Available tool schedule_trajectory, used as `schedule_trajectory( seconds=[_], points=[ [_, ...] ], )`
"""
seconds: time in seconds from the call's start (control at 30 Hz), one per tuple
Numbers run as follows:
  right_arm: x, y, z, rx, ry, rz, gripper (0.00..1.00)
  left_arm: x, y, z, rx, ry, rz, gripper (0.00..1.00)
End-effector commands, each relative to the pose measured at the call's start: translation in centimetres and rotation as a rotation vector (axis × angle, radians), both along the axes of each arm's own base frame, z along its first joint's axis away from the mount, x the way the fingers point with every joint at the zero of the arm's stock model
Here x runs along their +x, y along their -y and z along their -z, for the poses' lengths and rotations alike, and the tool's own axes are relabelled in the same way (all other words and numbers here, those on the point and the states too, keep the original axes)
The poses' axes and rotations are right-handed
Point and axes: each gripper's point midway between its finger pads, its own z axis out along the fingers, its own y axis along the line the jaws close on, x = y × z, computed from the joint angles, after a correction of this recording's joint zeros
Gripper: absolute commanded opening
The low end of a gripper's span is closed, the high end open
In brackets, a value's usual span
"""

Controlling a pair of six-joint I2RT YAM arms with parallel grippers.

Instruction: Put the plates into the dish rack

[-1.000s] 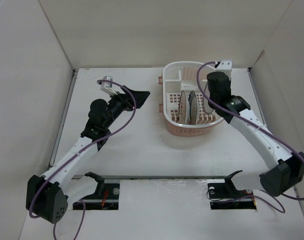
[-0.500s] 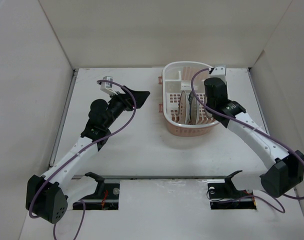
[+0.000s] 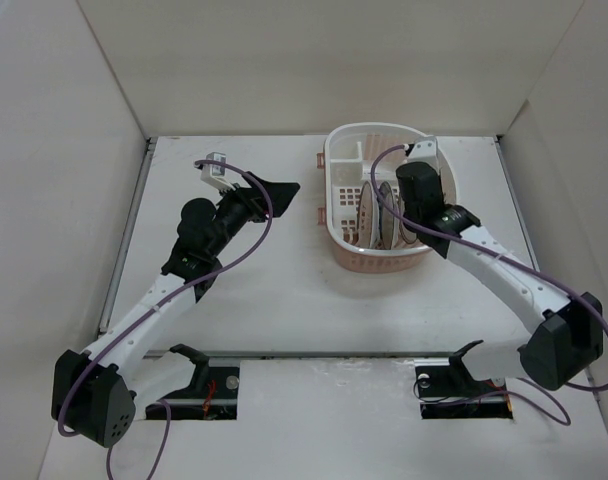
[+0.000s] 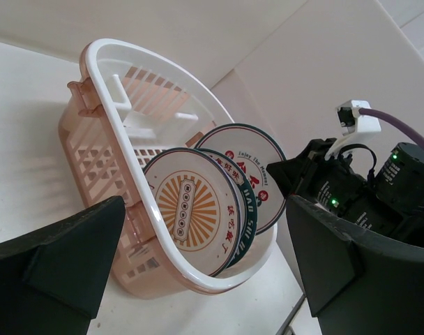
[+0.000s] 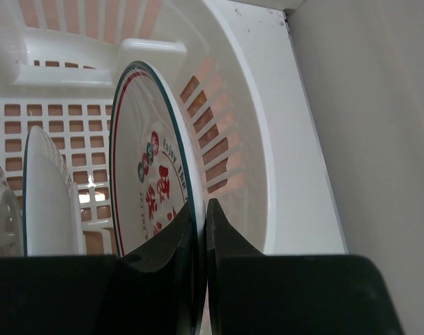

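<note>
The red-character plate (image 4: 257, 164) in my right gripper should go down slightly next and move toward the dark-green-rimmed plate (image 4: 245, 202), and the gripper will then release it.
The dish rack (image 3: 331, 185) stands at the back right of the table, pink-sided with a white rim (image 4: 121, 129). Three plates stand on edge inside it: the orange sunburst plate (image 4: 191, 209) nearest the left arm, the dark-green-rimmed plate (image 4: 245, 202) behind it, and the plate with red characters (image 5: 146, 188) on the far side. My right gripper (image 5: 200, 209) is above the rack (image 5: 268, 153), shut on the rim of the red-character plate (image 4: 257, 164). My left gripper (image 4: 205, 279) hangs open left of the rack (image 3: 274, 190), holding nothing.
The rack has a small corner compartment (image 3: 346, 155) at its back left. White walls close in the table at the back and on both sides; the right wall (image 5: 365, 125) runs close beside the rack. Two black brackets (image 3: 194, 365) sit at the near edge.
My right arm has swung left and down, lowering the red-character plate further into the rack beside the other two. The left arm has not moved.
</note>
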Motion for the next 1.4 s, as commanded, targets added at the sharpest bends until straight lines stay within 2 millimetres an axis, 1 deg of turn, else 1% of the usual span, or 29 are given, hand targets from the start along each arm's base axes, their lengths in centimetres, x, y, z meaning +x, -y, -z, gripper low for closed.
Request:
schedule_trajectory(
  seconds=[0.0,0.07,0.17,0.27,0.3,0.73,0.9,0.93,0.97,1.0,1.07,1.2,1.3,1.33,1.37],
  points=[
    [0.5,-0.4,-1.2,0.044,0.071,0.020,0.00,-0.5,-0.1,-1.9,-0.012,0.068,0.003,1.00],
    [0.3,-0.7,-0.8,0.047,0.066,0.013,0.00,-0.5,-0.1,-1.9,-0.012,0.068,0.003,1.00],
    [0.4,-0.6,-0.5,0.038,0.059,0.021,0.00,-0.5,-0.1,-1.9,-0.012,0.068,0.003,1.00],
    [0.5,-0.8,0.6,0.032,0.029,0.028,0.00,-0.5,-0.1,-1.9,-0.012,0.068,0.003,1.00],
    [0.5,-0.8,0.7,0.032,0.028,0.028,0.00,-0.7,-0.2,-2.2,-0.007,0.083,0.001,1.00],
    [0.2,-0.9,2.0,0.063,0.000,0.041,0.00,-0.6,-0.2,-1.9,-0.003,0.075,0.002,1.00],
    [0.2,-1.1,2.1,0.076,0.000,0.037,0.00,-0.6,-0.2,-1.9,-0.003,0.075,0.002,1.00],
    [0.2,-1.1,2.1,0.085,0.003,0.041,0.02,-0.6,-0.2,-1.9,-0.003,0.075,0.002,1.00],
    [0.2,-1.1,2.1,0.085,0.004,0.041,0.07,-0.6,-0.2,-1.9,-0.003,0.075,0.002,1.00],
    [0.1,-1.1,2.3,0.080,-0.004,0.041,0.07,-0.6,-0.2,-1.9,-0.003,0.075,0.002,1.00],
    [0.1,-1.6,2.3,0.092,-0.005,0.028,0.07,-0.6,-0.2,-1.9,0.004,0.080,0.001,1.00],
    [0.1,-1.6,2.3,0.092,-0.005,0.028,0.07,-0.6,-0.2,-1.7,0.008,0.072,0.001,1.00],
    [0.0,-1.8,2.8,0.076,-0.019,0.028,0.07,-0.6,-0.2,-1.7,0.008,0.072,0.001,1.00],
    [0.0,-2.0,3.1,0.066,-0.026,0.027,0.08,-0.6,-0.2,-1.7,0.008,0.072,0.001,1.00],
    [-0.1,-2.0,2.9,0.073,-0.024,0.030,0.17,-0.6,-0.2,-1.7,0.008,0.072,0.001,1.00]
  ],
)
